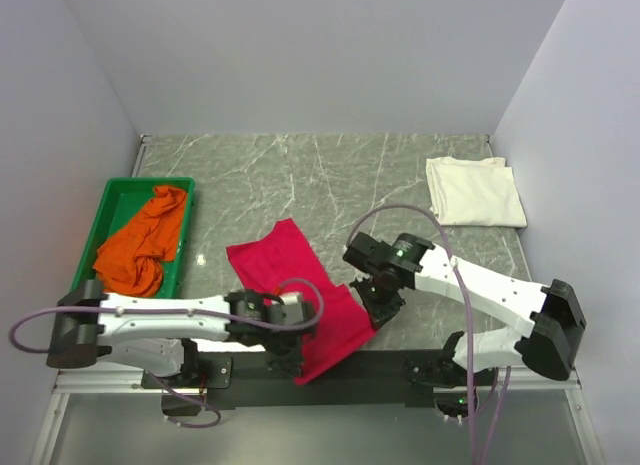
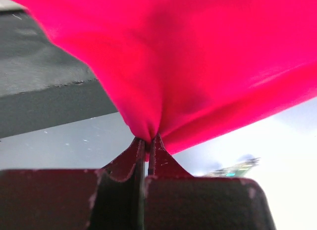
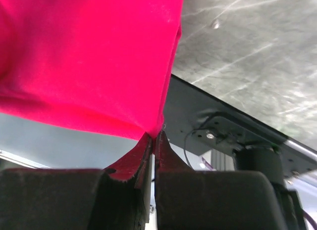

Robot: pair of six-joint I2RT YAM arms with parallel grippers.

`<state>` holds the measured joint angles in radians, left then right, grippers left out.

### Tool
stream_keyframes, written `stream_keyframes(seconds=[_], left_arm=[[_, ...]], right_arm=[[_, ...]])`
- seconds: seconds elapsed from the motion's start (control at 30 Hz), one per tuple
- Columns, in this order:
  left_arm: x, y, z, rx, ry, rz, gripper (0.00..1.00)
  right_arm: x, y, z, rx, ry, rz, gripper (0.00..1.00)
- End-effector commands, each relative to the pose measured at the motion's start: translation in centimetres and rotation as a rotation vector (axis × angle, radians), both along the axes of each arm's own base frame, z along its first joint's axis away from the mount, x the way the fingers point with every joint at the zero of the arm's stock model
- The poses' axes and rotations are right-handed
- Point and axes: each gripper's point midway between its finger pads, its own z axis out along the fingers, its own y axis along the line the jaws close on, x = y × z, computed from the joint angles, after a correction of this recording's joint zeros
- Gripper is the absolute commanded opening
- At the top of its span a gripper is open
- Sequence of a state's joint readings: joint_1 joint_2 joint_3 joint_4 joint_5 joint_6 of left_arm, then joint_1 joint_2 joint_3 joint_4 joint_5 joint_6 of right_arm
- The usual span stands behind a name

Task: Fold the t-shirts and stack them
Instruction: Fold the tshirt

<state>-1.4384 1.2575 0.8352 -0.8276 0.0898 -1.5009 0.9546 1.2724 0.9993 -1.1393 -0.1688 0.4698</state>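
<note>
The crimson t-shirt's near end hangs off the table, so my left gripper should carry it outward onto the rest of the shirt by the bin and release it next.
The crimson t-shirt (image 1: 300, 285) lies partly on the marble table and hangs over its near edge. My left gripper (image 1: 290, 357) is shut on its near left corner; the left wrist view shows the cloth (image 2: 188, 57) pinched at the fingertips (image 2: 146, 141). My right gripper (image 1: 372, 315) is shut on the near right corner, the cloth (image 3: 89, 57) pinched at the fingertips (image 3: 153, 136). A folded cream-white t-shirt (image 1: 474, 190) lies at the back right. An orange t-shirt (image 1: 142, 240) sits crumpled in the bin.
A green plastic bin (image 1: 112, 207) stands at the left side of the marble table (image 1: 300, 175). Grey walls close in the left, back and right. The black base rail (image 1: 340, 370) runs along the near edge.
</note>
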Motion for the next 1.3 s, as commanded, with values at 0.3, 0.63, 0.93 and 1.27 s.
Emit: stream_keyframes(seconds=[0.3,0.63,0.93,1.27], left_arm=[[14.9,7.2,7.7,-0.095,-0.298,0.464,0.01],[21.4,11.9,5.2,-0.037,-0.428,0.706,0.01],[24.8,13.8,3.6,-0.049,-0.512,0.800,0.01],[26.6,14.5,2.5,-0.055,-0.561,0.847,0.01]], right_arm=[[10.7,4.9,7.5,0.010,-0.233,0.053,0.00],[19.2,11.8,10.2,0.080,-0.328,0.104,0.00],[23.8,15.3,7.5,0.129,-0.403,0.116,0.00],[27.3,17.5,6.5,0.223,-0.530,0.131,0.00]])
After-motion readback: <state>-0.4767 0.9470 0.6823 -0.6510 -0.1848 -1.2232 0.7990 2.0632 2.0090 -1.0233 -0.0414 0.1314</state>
